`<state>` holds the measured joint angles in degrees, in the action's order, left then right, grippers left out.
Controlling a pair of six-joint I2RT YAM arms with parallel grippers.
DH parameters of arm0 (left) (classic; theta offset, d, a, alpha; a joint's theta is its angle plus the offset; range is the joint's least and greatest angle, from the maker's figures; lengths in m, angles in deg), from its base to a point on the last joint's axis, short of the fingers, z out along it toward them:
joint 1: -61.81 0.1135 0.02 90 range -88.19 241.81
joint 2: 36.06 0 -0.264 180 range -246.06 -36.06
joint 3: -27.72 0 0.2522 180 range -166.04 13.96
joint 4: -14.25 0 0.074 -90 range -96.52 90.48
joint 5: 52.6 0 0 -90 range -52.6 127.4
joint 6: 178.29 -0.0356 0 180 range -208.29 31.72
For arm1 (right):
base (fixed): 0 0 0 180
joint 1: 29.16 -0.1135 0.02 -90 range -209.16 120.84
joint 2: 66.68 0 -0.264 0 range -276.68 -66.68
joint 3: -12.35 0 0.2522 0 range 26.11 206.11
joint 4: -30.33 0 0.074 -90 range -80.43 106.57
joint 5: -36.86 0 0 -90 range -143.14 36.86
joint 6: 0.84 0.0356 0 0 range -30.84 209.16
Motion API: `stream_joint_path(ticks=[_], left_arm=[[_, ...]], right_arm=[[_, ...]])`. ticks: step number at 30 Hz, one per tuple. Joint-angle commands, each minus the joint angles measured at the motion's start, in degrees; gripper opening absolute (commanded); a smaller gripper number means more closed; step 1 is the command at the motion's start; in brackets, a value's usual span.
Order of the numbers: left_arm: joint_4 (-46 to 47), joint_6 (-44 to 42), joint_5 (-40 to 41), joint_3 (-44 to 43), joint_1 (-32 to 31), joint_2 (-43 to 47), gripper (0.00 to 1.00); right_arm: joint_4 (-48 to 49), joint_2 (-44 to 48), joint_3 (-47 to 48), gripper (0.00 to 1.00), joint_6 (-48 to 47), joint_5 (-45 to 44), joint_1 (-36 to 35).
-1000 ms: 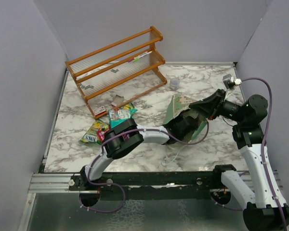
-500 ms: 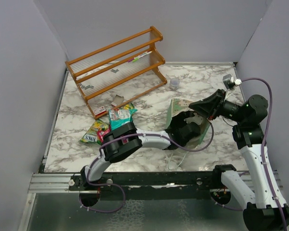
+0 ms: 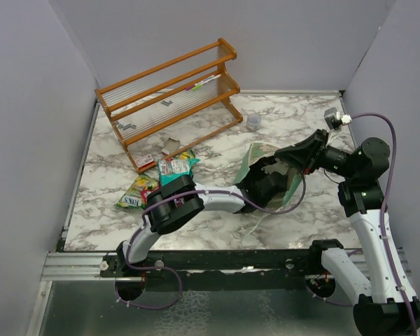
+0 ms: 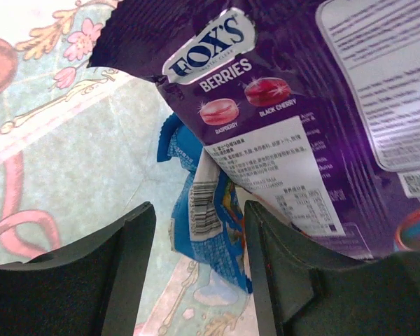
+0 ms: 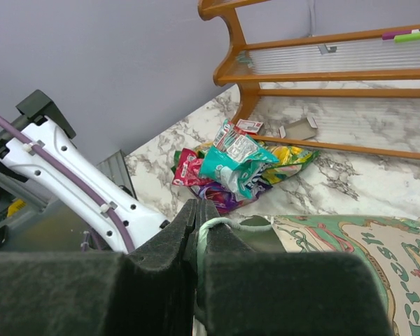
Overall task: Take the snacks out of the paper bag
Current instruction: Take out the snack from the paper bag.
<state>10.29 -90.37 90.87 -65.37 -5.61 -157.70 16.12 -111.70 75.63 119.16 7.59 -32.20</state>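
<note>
My left gripper's open fingers are already on both sides of the wrapper, so it needs to move gently deeper into the bag next, onto the wrapper's white barcode strip [image 4: 204, 208], and close.
The mint-green paper bag [image 3: 247, 162] lies on its side at the table's middle right. My right gripper [image 3: 281, 154] is shut on its string handle [image 5: 220, 225] and holds the mouth up. My left gripper [image 3: 266, 185] is inside the bag. In the left wrist view it [image 4: 199, 280] is open, one finger on each side of a dark blue bar wrapper [image 4: 208, 234], with a gap on the left side only. A purple FOX'S packet [image 4: 336, 105] lies over the wrapper's top on the bag's printed wall [image 4: 56, 140]. Several teal, pink-red, green-yellow and purple packets [image 3: 157, 178] are piled on the table at the left, also in the right wrist view [image 5: 234, 164].
A wooden rack [image 3: 168, 98] stands at the back left, with small boxes behind its bottom rail. A small grey cup [image 3: 253, 122] sits behind the bag. Grey walls close in the table on three sides.
My left gripper has shifted slightly inside the bag and the bag's mouth has moved a little with it. My right gripper has kept its hold.
</note>
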Motion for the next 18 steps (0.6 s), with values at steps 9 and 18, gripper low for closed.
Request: stream_joint_path(ticks=[9,18], left_arm=[[-3.2,1.79,-4.51,-4.03,4.22,-6.33,0.39],[-2.34,0.61,-11.91,-1.33,2.24,2.92,0.08]], right_arm=[[0.02,0.26,3.38,0.02,-0.87,-0.84,-0.47],[-0.08,0.21,2.17,0.02,-1.07,-2.24,-0.47]])
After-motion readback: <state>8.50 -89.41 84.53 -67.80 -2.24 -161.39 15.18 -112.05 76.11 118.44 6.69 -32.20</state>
